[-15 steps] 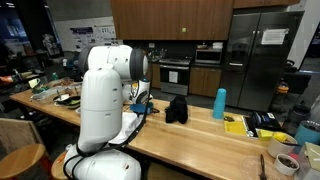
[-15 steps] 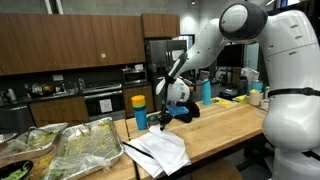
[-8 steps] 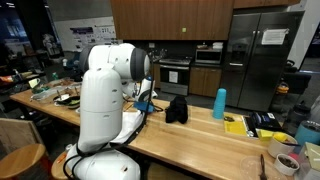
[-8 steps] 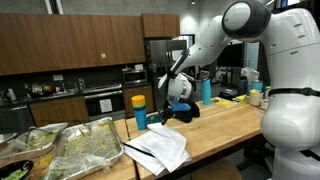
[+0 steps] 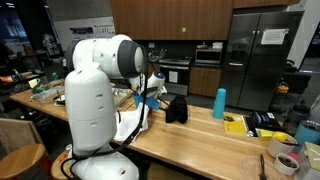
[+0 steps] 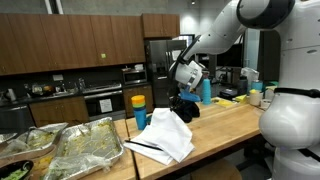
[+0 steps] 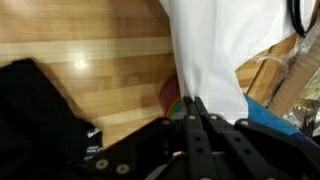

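Note:
My gripper raises the white cloth [image 6: 166, 137] next. It then lowers it over the wooden counter beside the black bundle, where the cloth's lower part already rests, and releases.
My gripper [image 6: 182, 78] is shut on the upper edge of a white cloth [image 6: 166, 137] and holds it above the wooden counter [image 6: 225, 125]. The cloth hangs in a peak from the jaws, and its lower part still rests on the counter. In an exterior view the gripper [image 5: 152, 90] shows beside my white arm, with the cloth [image 5: 131, 124] draped below it. In the wrist view the closed gripper [image 7: 193, 101] pinches the white cloth [image 7: 215, 45] over the wood [image 7: 90, 50]. A black bundle [image 7: 35, 115] lies just beside it.
The black bundle [image 6: 187, 108] sits on the counter behind the cloth. A stack of coloured cups stands near it, and a stack of blue cups [image 5: 220, 103] further along. Foil trays of food [image 6: 60, 150] lie at the counter's end. Bowls and clutter [image 5: 285, 150] fill the opposite end.
The arm has risen and swung, pulling the white cloth up from lying flat into a hanging peak. The jaws stayed shut.

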### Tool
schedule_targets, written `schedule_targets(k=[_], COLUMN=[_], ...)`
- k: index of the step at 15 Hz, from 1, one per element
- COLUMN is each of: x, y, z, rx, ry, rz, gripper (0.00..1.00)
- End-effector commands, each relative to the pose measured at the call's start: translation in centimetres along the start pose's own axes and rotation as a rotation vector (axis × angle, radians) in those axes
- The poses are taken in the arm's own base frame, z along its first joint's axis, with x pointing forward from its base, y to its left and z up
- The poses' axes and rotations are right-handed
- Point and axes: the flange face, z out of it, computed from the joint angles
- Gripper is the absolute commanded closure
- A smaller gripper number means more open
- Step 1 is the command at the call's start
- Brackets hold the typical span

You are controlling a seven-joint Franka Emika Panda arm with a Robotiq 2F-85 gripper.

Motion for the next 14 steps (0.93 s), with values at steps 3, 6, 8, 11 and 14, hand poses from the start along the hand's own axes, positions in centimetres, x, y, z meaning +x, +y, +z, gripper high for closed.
schedule_targets(k=[3, 6, 8, 11, 14], x=[-0.9, -1.1, -1.4, -1.6, -1.4], y=[4.0, 6.7, 8.1, 10.4, 11.1], z=[-6.5, -8.6, -9.7, -11.3, -12.5], rx=[0.017, 0.01, 0.004, 0.002, -0.004], ry=[0.117, 0.168, 0.204, 0.25, 0.277], rz=[0.146, 0.228, 0.278, 0.343, 0.361], gripper=[1.0, 1.0, 1.0, 1.0, 1.0])
